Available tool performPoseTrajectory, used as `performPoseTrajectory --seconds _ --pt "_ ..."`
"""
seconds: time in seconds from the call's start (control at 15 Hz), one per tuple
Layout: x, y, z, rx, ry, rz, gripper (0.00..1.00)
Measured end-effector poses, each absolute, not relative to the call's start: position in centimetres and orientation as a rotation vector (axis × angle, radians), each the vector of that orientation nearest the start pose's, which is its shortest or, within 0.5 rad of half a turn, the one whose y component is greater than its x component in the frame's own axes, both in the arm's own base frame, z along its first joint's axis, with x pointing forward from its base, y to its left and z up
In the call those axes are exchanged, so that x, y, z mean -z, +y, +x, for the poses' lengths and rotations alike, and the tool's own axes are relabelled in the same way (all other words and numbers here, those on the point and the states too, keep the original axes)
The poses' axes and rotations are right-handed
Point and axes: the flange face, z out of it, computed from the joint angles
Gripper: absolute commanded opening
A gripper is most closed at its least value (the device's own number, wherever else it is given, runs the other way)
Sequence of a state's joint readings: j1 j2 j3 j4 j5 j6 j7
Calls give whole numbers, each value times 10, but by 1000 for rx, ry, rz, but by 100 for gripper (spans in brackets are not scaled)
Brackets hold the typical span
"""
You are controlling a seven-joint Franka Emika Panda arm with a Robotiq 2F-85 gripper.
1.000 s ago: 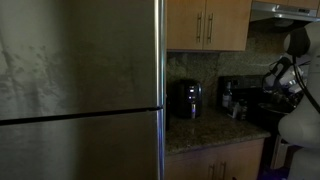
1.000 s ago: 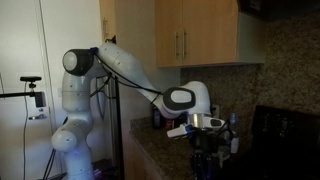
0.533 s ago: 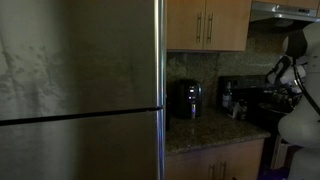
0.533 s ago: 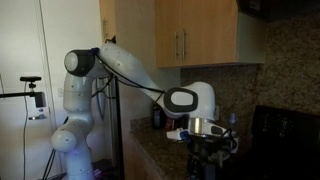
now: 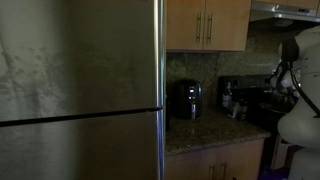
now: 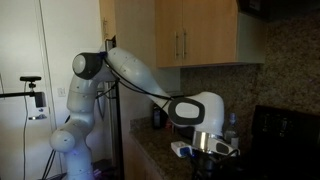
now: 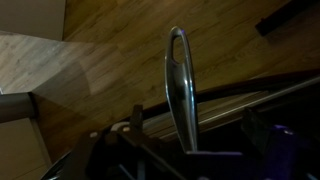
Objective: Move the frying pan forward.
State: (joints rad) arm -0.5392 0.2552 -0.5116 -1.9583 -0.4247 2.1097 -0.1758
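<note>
The open fingers are already on either side of the frying pan's shiny metal handle below, so my gripper will next move down over the handle and close there.
In the wrist view the frying pan's long shiny metal handle (image 7: 178,80) runs up the middle of the picture, over wooden floor far below. My gripper (image 7: 196,122) is open. Its two dark fingers (image 7: 137,120) stand wide apart on either side of the handle without touching it. The pan's bowl lies in the dark under the wrist and cannot be made out. In an exterior view the white arm reaches down over the dark stove (image 6: 285,140), with the gripper (image 6: 207,157) low at the counter's edge. The pan is too dark to see there.
A steel fridge (image 5: 80,90) fills most of an exterior view. Beside it, a granite counter carries a black appliance (image 5: 185,98) and some bottles (image 5: 232,100). Wooden cabinets (image 5: 207,25) hang above. A camera tripod (image 6: 35,100) stands behind the arm's base.
The wrist has swung down and to the right over the stove. The jaws are open and have not yet gripped the pan's handle.
</note>
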Motion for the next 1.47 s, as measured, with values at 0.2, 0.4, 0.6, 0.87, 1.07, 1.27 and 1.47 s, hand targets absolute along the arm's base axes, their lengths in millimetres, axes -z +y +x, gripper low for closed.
performPoseTrajectory --seconds 0.2,0.4,0.6,0.87,1.07,1.27,1.47 --pt "-353 -519 298 -510 914 -3243 100" --pt "-334 -532 296 -411 725 -3204 100" --pt "-325 -552 289 -393 591 -3225 100" --pt "-324 -555 289 -394 568 -3230 69" --pt "-323 -555 288 -399 577 -3227 43" --pt "-318 -556 285 -410 594 -3217 20" --pt "-311 -557 283 -426 631 -3201 0"
